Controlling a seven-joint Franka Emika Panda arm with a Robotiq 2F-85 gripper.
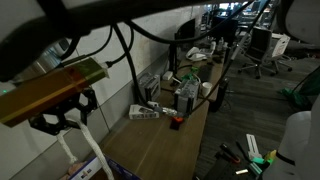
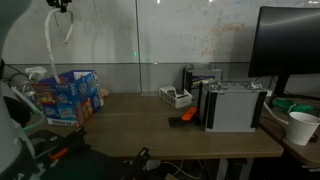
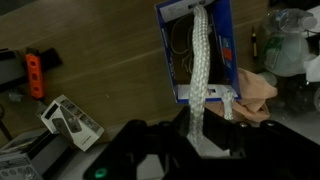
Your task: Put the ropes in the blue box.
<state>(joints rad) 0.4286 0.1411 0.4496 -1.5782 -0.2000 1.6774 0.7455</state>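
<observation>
The rope's short part shows outside the box's edge by the beige cloth, so my gripper will next lower a little and shift back over the blue box's opening (image 1: 99,171) (image 3: 196,47).
My gripper (image 3: 196,150) is shut on a white braided rope (image 3: 201,70), which hangs down in two strands. In the wrist view the rope dangles right over the open blue box (image 3: 222,30), its long end reaching into the opening. In an exterior view the gripper (image 2: 60,5) is high above the blue box (image 2: 72,92), with the rope (image 2: 50,40) hanging below it. It also shows in an exterior view: gripper (image 1: 63,120), rope (image 1: 95,145), box (image 1: 88,170). Thin, pale rope lies inside the box.
A small orange-red object (image 2: 183,117) lies mid-table, also in the wrist view (image 3: 35,75). A silver device (image 2: 235,105), a monitor (image 2: 290,40) and a white cup (image 2: 300,127) stand at one end. A small white carton (image 3: 70,122) lies on the table. A beige cloth (image 3: 255,95) lies beside the box.
</observation>
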